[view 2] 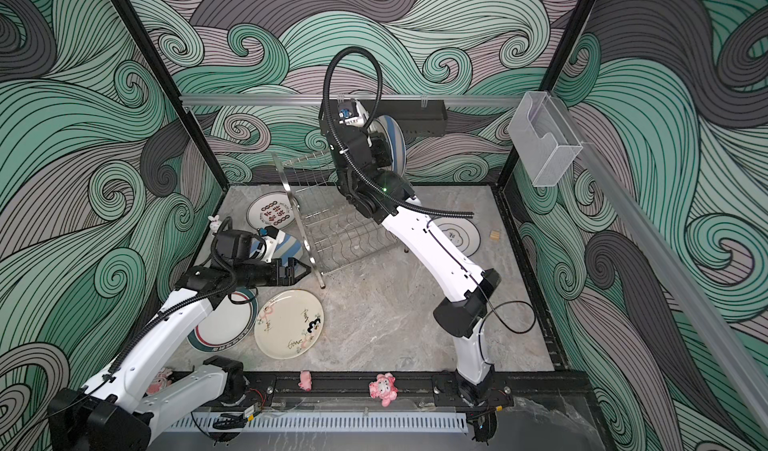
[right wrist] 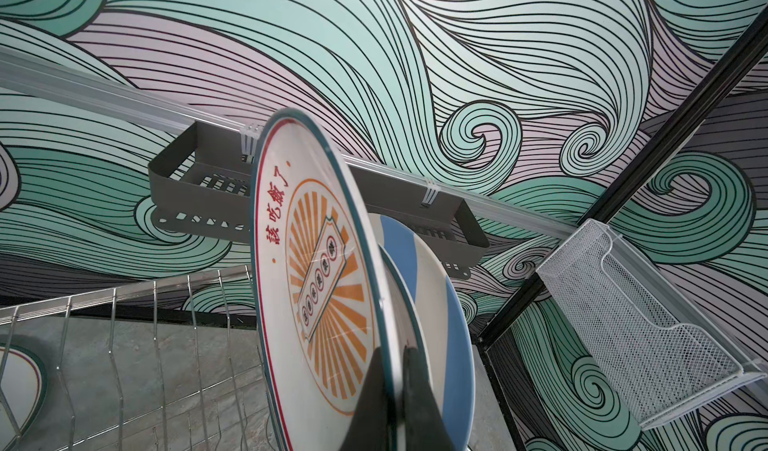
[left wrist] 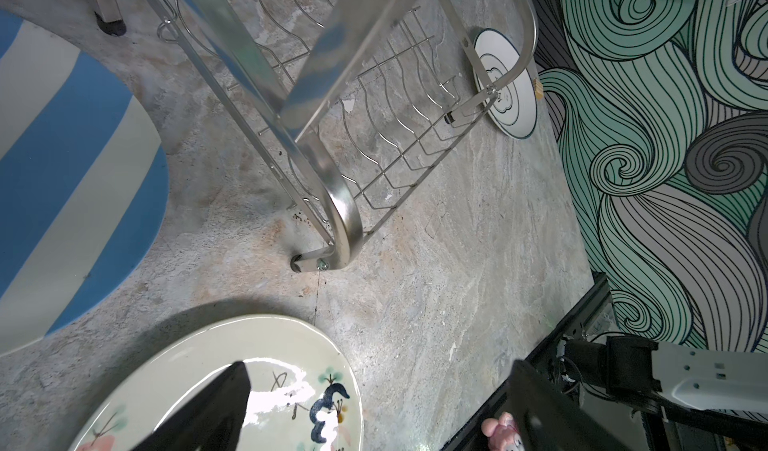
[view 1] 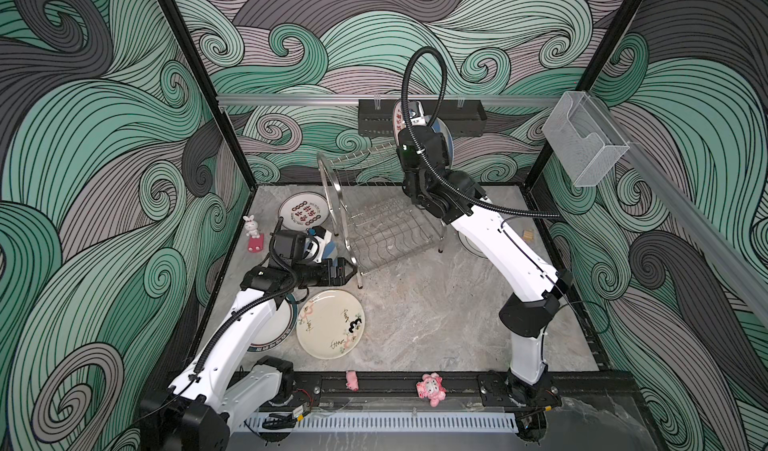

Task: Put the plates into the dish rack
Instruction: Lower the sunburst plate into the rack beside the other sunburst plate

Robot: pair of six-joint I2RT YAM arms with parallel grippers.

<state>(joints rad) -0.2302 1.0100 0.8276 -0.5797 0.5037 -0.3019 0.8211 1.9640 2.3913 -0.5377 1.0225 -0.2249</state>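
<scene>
My right gripper will lower into the dish rack's upper level [view 1: 390,168] [right wrist: 240,399] beside the other sunburst plate and release the orange sunburst plate's rim, as the plate is already held upright over the rack.
My right gripper [right wrist: 398,370] is shut on the rim of the orange sunburst plate [right wrist: 316,270], held upright above the upper tier of the dish rack [view 1: 374,228] at the back. Close behind it a blue-white striped plate [right wrist: 432,303] stands upright; its lower edge is hidden. My left gripper [view 1: 347,272] hangs open and empty by the rack's front leg, over the edge of the cream plate with drawings [view 1: 330,324]. Flat on the table lie the red-black character plate [view 1: 303,212], another striped plate [left wrist: 62,179], a teal-rimmed plate [view 2: 220,328] and the cloud plate [view 2: 457,235].
A black perforated shelf [view 1: 465,114] hangs on the back rail just behind the held plate. A white wire-mesh basket [view 1: 582,137] sits on the right rail. A rabbit figure [view 1: 250,226], a small wooden block [view 1: 528,235] and pink toys [view 1: 432,388] lie around the table's edges.
</scene>
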